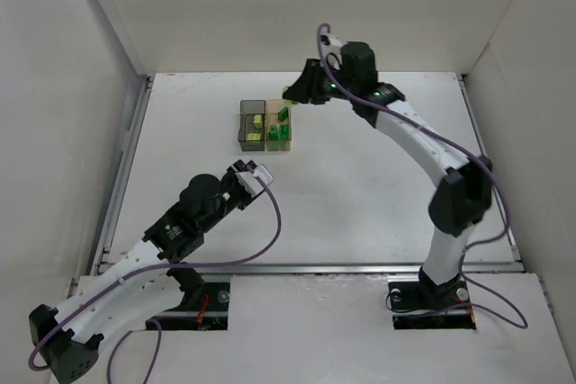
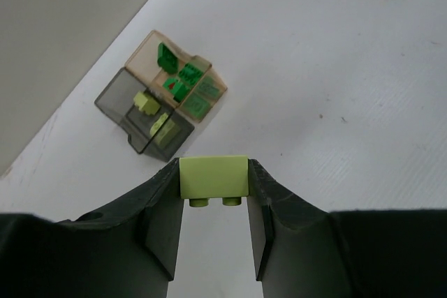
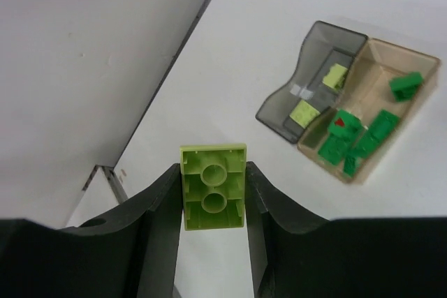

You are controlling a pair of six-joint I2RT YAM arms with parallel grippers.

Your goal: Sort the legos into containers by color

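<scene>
Next I should move my right gripper left in the top view, over the smoky grey box's far end (image 1: 253, 110) (image 3: 331, 45), to release, since matching pale yellow-green legos lie inside.
The two joined containers stand at the table's middle back: a smoky grey box (image 1: 252, 125) holding pale yellow-green legos (image 2: 147, 103) and an amber box (image 1: 280, 128) holding several dark green legos (image 3: 349, 143). My left gripper (image 2: 214, 181) is shut on a pale yellow-green brick (image 2: 213, 177), above the table in front of the boxes. My right gripper (image 3: 212, 190) is shut on a pale yellow-green flat brick (image 3: 213, 186), underside showing, held up just behind and to the right of the boxes (image 1: 297, 92).
White walls enclose the table on the left, back and right. A metal rail (image 1: 126, 168) runs along the left edge. A purple cable (image 1: 265, 231) loops from the left arm over the table's front.
</scene>
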